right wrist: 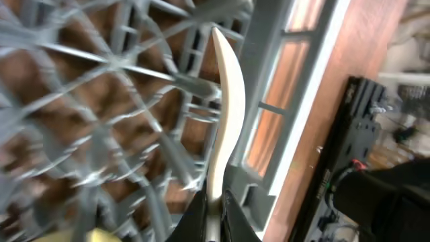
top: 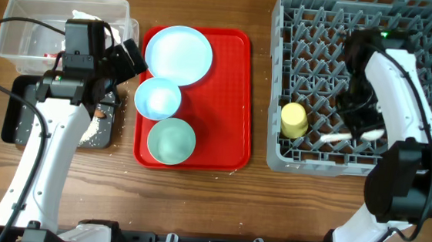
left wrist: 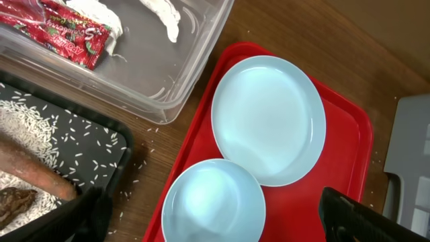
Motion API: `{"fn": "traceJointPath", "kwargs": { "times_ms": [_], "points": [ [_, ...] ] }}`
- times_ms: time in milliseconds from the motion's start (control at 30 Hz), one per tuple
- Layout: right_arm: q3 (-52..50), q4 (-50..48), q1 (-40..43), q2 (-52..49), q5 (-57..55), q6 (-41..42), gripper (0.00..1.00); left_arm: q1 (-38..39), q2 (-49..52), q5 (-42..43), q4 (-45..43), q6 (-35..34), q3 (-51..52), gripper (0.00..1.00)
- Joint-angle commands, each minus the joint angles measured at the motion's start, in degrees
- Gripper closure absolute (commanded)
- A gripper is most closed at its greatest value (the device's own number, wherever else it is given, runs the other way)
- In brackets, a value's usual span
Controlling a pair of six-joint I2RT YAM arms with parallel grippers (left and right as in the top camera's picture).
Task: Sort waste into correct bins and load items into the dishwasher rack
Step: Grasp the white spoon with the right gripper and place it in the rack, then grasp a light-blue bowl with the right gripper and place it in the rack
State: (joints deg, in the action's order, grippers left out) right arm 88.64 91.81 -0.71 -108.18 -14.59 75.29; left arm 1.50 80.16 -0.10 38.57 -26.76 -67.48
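The row of pegs by the rack's near side (right wrist: 188,144), beside the yellow cup, is empty. I need to lower my right gripper onto the pegs by the rack's near side and let go of the spoon (right wrist: 226,101) there.
My right gripper (right wrist: 215,208) is shut on the white plastic spoon (right wrist: 226,101) and holds it just above the tines of the grey dishwasher rack (top: 300,35), next to the yellow cup (top: 294,120). My left gripper (left wrist: 215,218) is open and empty beside the red tray (left wrist: 211,202). The pale blue plate (left wrist: 269,117), the white bowl and the pale green bowl (top: 171,141) sit on the red tray (top: 233,99). The clear tub (left wrist: 181,87) holds the snack wrapper (left wrist: 60,33) and tissue (left wrist: 161,13). The black tray (left wrist: 114,128) holds rice (left wrist: 40,134), the carrot (left wrist: 27,168) and a brown lump (left wrist: 13,202).
A few rice grains (left wrist: 138,165) lie on the wood between the black tray and the red tray. The left arm (top: 52,147) reaches over the black tray. The right arm (top: 404,89) reaches over the rack's right side.
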Motion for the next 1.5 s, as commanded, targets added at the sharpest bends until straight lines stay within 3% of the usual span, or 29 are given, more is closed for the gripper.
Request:
{"fn": "traceJointPath", "kwargs": {
  "times_ms": [0,100,200,367,533,633,700,800,833,867,900,967,1067,1167,1267,1300,1400,1467],
  "points": [
    [-5.64,-1.25,-0.09,0.46,0.31,5.99,0.96,0.15,-0.66,0.26,-0.07,0.66,-0.90,0.00],
    [-5.75,-3.65,-0.09,0.46,0.50,3.50,0.96,0.15,-0.66,0.26,-0.28,0.66,-0.90,0.00],
    [-5.73,-8.24,-0.07,0.46,2.69,-7.30,0.87,0.15,-0.66,0.26,-0.28,0.66,-0.90,0.00],
    [-4.76,-8.04,-0.07,1.05,2.64,-10.95,0.86,0.15,-0.66,0.26,-0.26,0.66,-0.90,0.00],
    [-2.12,-9.33,-0.09,11.74,2.62,-19.65,0.82,0.15,-0.66,0.28,-0.26,0.66,-0.90,0.00],
    [-2.10,-15.15,-0.09,20.59,5.66,-30.93,0.78,0.15,-0.66,0.28,-0.28,0.66,-0.90,0.00],
    [-2.12,-24.87,-0.24,24.15,13.99,-43.56,0.78,0.15,-0.66,0.26,-0.28,0.66,-0.90,0.00],
    [-2.12,-35.98,-4.39,23.45,26.38,-54.05,0.67,0.15,-0.66,0.26,-0.26,0.66,-0.90,0.00],
    [-2.14,-39.17,-6.45,22.73,27.17,-54.25,0.54,0.15,-0.66,0.17,-0.44,0.68,-0.90,0.00],
    [-2.40,-45.07,-10.12,21.31,26.95,-54.10,0.17,0.09,-0.66,-2.14,-0.68,0.66,-0.90,0.00],
    [-2.51,-48.13,-11.91,20.31,26.80,-52.04,0.06,0.09,-0.66,-4.61,-0.68,0.66,-0.90,0.00],
    [-2.51,-49.48,-13.42,18.67,27.32,-37.94,0.00,-0.35,-0.66,-7.08,-0.37,0.66,-0.90,0.00],
    [-2.73,-55.95,-17.92,15.04,29.97,-45.57,0.01,-4.31,-0.66,-7.06,0.42,-3.41,-0.90,0.00],
    [-2.73,-60.54,-24.92,7.76,30.10,-48.41,0.20,-9.14,-0.66,-7.04,2.25,-5.22,-0.90,0.00],
    [-2.71,-68.59,-31.28,-2.82,30.38,-48.76,0.21,-12.52,-0.66,-7.06,4.83,-5.18,-0.90,0.00],
    [-2.71,-70.27,-32.20,-4.85,31.10,-48.83,0.28,-12.85,-0.66,-7.06,5.29,-5.18,-0.90,0.00],
    [-2.71,-74.73,-35.54,-11.96,30.77,-50.93,0.32,-12.92,-0.66,-7.04,5.40,-5.22,-0.90,0.00],
    [-2.71,-75.17,-36.46,-15.02,30.82,-50.64,0.51,-12.92,-0.66,-7.04,5.42,-5.20,-0.90,0.00]
  ]
}}
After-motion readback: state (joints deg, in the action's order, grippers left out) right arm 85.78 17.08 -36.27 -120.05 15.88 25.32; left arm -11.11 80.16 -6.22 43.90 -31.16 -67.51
